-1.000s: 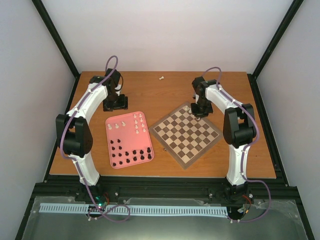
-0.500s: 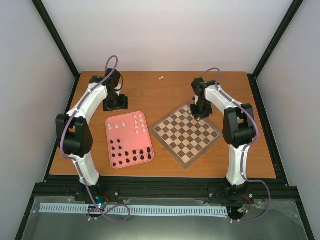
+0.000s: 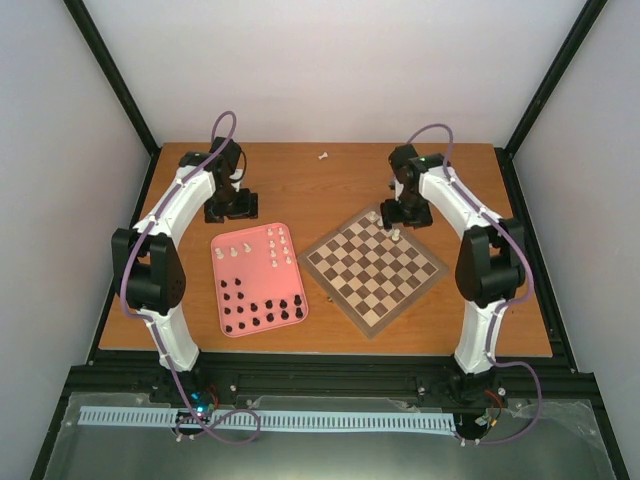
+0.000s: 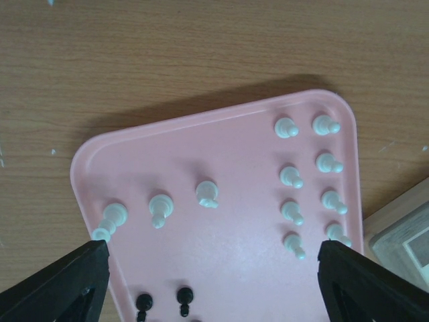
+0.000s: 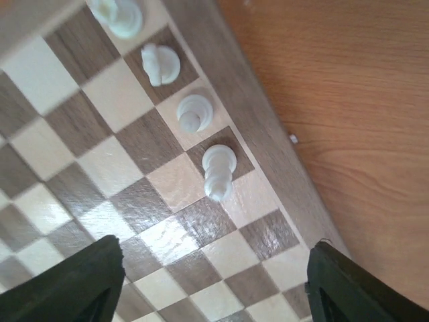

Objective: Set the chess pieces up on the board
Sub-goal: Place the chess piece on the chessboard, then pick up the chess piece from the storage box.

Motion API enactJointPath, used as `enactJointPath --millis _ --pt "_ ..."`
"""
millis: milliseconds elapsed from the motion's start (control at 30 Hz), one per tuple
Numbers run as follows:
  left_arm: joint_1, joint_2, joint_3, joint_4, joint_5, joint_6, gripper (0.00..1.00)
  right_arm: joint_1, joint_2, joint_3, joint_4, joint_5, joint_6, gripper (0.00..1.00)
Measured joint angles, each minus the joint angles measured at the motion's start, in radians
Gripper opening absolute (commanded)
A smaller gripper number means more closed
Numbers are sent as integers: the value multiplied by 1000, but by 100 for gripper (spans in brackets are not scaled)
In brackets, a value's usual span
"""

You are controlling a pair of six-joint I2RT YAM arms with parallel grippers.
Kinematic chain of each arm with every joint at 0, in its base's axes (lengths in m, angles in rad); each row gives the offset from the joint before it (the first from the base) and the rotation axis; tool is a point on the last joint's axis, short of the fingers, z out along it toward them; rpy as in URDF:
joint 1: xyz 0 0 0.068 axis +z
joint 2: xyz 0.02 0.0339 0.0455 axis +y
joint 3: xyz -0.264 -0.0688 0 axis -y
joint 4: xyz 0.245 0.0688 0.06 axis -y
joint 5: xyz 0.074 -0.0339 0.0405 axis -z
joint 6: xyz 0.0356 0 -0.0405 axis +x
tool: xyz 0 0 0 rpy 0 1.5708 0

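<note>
I will next lower my left gripper back and to its left in the top view, around the corner white piece below.
The board (image 3: pixel 372 333) lies at right centre, turned like a diamond. Several white chess pieces (image 5: pixel 218 168) stand in a row along the board's (image 5: pixel 265 134) far edge. My right gripper (image 5: pixel 214 268) hangs open and empty just past the last of them; it sits at the board's far corner (image 3: pixel 408 215). My left gripper (image 4: pixel 214 268) is open and empty over the far end of the pink tray (image 4: pixel 234 255), above white pieces (image 4: pixel 161 208) and two black ones (image 4: pixel 184 295). From above, the left gripper (image 3: pixel 228 208) sits just behind the tray (image 3: pixel 250 270).
The tray holds white pieces at its far end (image 3: pixel 279 247) and black ones (image 3: pixel 262 312) nearer the arms. One stray white piece (image 3: pixel 323 156) lies on the table (image 3: pixel 300 190) near the back wall. Black frame rails border the table.
My right gripper has opened and risen a little, leaving a white piece standing on the board's edge row. The left gripper has stayed over the tray.
</note>
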Motion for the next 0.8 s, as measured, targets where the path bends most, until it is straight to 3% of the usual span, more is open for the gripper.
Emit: enactJointPath --millis 200,500,567,700,800 --pt "0 -5 0 0 8 5 90 1 -116 77 -13 0 3 81" --pt "1 -96 -69 5 -37 -11 93 101 -120 237 -16 -6 37 81" --pt "11 -124 -103 5 -52 -24 90 138 -116 240 -12 -18 46 81" --pt "116 -166 -200 26 -32 -51 73 203 -88 240 -8 -34 63 80" --pt "160 -171 -233 38 -27 -56 69 240 -62 249 -4 -35 69 80"
